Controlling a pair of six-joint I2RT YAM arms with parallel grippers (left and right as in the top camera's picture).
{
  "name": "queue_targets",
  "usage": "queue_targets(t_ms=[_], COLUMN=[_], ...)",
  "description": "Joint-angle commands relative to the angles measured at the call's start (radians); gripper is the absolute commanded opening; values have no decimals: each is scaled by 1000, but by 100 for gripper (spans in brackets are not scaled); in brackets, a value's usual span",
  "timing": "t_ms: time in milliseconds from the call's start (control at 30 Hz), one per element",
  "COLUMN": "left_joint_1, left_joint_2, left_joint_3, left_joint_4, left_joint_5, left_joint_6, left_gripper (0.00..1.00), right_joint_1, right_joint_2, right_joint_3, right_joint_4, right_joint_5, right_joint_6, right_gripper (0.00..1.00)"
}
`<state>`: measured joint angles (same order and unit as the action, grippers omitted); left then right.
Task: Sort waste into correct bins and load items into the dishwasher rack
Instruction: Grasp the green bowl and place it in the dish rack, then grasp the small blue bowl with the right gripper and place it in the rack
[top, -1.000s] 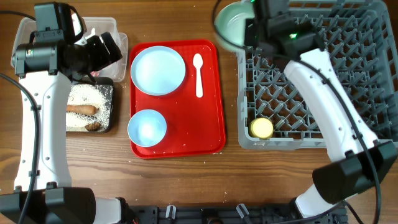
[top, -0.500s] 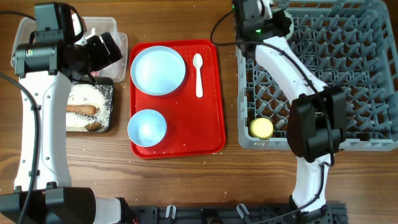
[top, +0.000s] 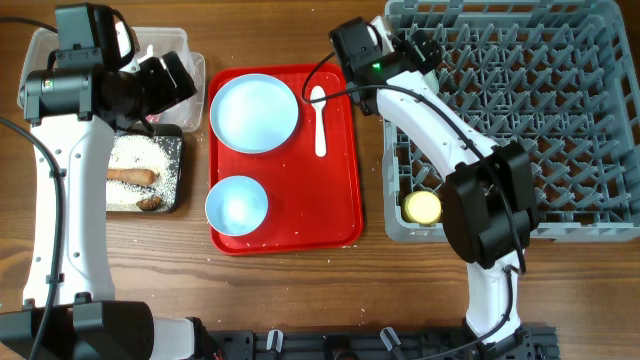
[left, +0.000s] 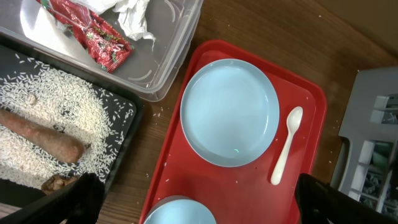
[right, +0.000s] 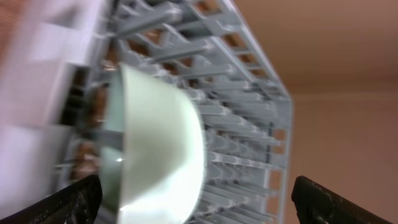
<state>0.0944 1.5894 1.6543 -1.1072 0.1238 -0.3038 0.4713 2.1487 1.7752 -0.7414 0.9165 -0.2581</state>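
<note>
The pale green bowl (right: 155, 149) is standing among the pegs, so my right gripper will next go up, come back over the red tray and go down onto the blue bowl's rim.
In the right wrist view a pale green bowl (right: 155, 149) stands on edge among the pegs of the grey dishwasher rack (right: 249, 81). My right gripper (right: 199, 205) is open, with a finger on either side and touching nothing. From overhead the right gripper (top: 422, 46) is at the rack's (top: 560, 120) far left corner and the arm hides the bowl. A yellow cup (top: 421, 206) sits in the rack. A blue plate (top: 254, 112), a blue bowl (top: 237, 204) and a white spoon (top: 319, 120) lie on the red tray (top: 340, 200). My left gripper (top: 180, 75) hangs open and empty.
The clear box (left: 168, 50) holds the red-and-white wrapper (left: 93, 31). The black tray (top: 172, 200) below it holds rice (top: 150, 155), a carrot stub (top: 130, 176) and a brown scrap (top: 150, 203). Stray rice grains lie on the red tray and the wood.
The right gripper held the green bowl a second ago; its jaws have opened and the bowl now rests in the rack. The right wrist swung left. The left arm is still.
</note>
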Motion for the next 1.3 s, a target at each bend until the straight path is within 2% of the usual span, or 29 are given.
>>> queue_targets(t_ms=[0, 67, 133, 200, 233, 300, 367, 467, 533, 600, 633, 733, 767, 867, 967, 1133, 1233, 1267], left_joint_1=[1, 1, 1, 1, 1, 1, 1, 1, 1, 1, 1, 1, 1, 1, 1, 1, 1, 1], left_joint_2=[-11, -11, -11, -11, -11, -11, -11, -11, -11, -11, -11, -11, -11, -11, -11, -11, -11, -11], left_joint_3=[3, 3, 3, 3, 3, 3, 3, 3, 3, 3, 3, 3, 3, 3, 3, 3, 3, 3], left_joint_4=[2, 2, 2, 2, 2, 2, 2, 2, 2, 2, 2, 2, 2, 2, 2, 2, 2, 2], left_joint_5=[-6, -6, -6, -6, -6, -6, -6, -6, -6, -6, -6, -6, -6, -6, -6, -6, -6, -6], left_joint_6=[5, 5, 5, 5, 5, 5, 5, 5, 5, 5, 5, 5, 5, 5, 5, 5, 5, 5], left_gripper=[100, 100, 100, 100, 100, 100, 100, 100, 100, 100, 100, 100, 100, 100, 100, 100, 100, 100], right_joint_1=[2, 2, 2, 12, 42, 112, 181, 281, 339, 370, 372, 373, 373, 372, 343, 189, 162, 162], right_joint_2=[-130, -247, -336, -336, -315, -273, -227, -155, -84, -35, -31, -24, -18, -26, -125, -492, -546, -535], right_joint_3=[0, 0, -1, -7, -30, -95, -159, -236, -240, -239, -239, -239, -239, -234, -227, -197, -201, -216], right_joint_4=[-20, -64, -100, -107, -99, -72, -53, 24, 46, 74, 82, 87, 85, 75, 21, -295, -404, -422], right_joint_5=[-206, -453, -918, -1444, -1467, -1353, -1243, -1134, -1052, -1052, -1055, -1054, -1055, -1055, -991, -304, 90, 158], right_joint_6=[60, 156, 224, 343, 404, 554, 714, 839, 867, 869, 879, 890, 895, 896, 847, 848, 833, 828], right_gripper=[100, 100, 99, 99, 99, 91, 87, 71, 63, 62, 58, 42, 27, 7, 5, 4, 4, 4])
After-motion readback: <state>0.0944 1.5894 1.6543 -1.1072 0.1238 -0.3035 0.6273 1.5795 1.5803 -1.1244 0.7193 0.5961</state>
